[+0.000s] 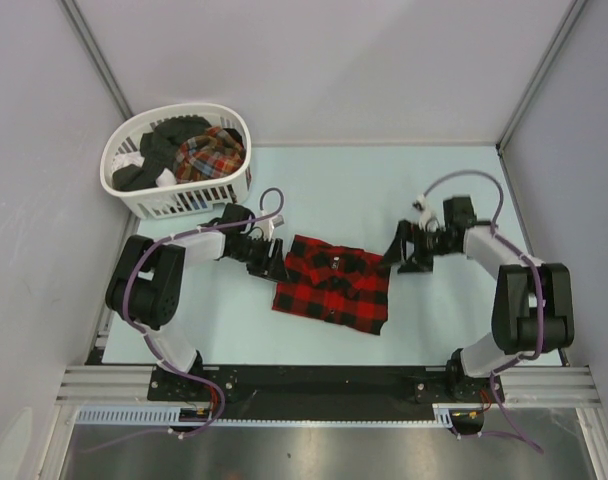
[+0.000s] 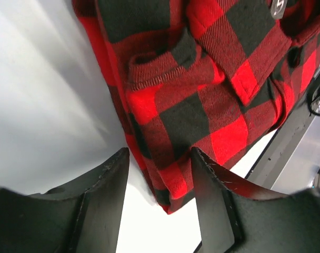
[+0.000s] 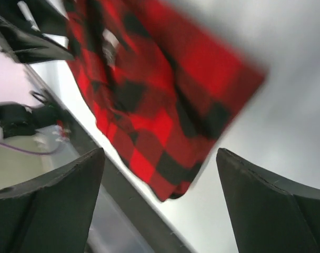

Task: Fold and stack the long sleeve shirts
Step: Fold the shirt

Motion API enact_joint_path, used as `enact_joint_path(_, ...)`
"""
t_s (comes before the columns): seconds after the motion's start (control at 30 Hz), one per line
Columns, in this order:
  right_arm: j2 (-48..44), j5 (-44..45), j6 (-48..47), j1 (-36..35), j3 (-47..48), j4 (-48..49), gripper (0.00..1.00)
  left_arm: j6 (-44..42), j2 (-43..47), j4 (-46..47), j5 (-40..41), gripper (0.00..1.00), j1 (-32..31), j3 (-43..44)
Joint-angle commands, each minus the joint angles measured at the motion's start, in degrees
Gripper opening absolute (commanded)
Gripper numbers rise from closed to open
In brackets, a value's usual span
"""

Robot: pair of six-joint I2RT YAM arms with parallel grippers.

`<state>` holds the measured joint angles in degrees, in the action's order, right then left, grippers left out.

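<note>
The fold at the middle of the shirt's nearest side edge [image 1: 385, 292] [image 3: 208, 138] is below and back from my right gripper, so the gripper will next move its open fingers back and down to both sides of that fold.
A red-and-black checked flannel shirt [image 1: 334, 283] lies folded into a rectangle at the middle of the table. My left gripper [image 1: 274, 262] is open at the shirt's left edge. In the left wrist view the gripper [image 2: 160, 155] has a corner of the shirt [image 2: 202, 105] lying between its spread fingers, not pinched. My right gripper [image 1: 399, 250] is open and empty just off the shirt's far right corner. In the blurred right wrist view the gripper [image 3: 160, 153] is wide open and the shirt [image 3: 149, 95] lies ahead of it. A finer multicolour plaid shirt [image 1: 210, 152] lies in the basket.
A white slatted basket [image 1: 189, 202] stands at the back left and holds dark clothes [image 1: 159, 150] with the plaid shirt. A black and metal rail [image 1: 324, 380] runs along the near edge. Grey walls close the left, back and right sides.
</note>
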<state>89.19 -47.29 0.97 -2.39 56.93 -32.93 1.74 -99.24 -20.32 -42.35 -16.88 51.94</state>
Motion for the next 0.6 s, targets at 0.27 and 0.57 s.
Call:
enact_joint_path(0.27,-11.5,7.4,37.0,-0.9,-33.4,30.1,0.73,2.2,2.4,4.0,-1.1,0.57,0.0,-1.6)
enact_joint_path(0.57,-7.1,15.2,42.4,-5.3,-33.6,40.7,0.44,3.1,2.3,4.4,-1.1,0.57,0.1,-1.2)
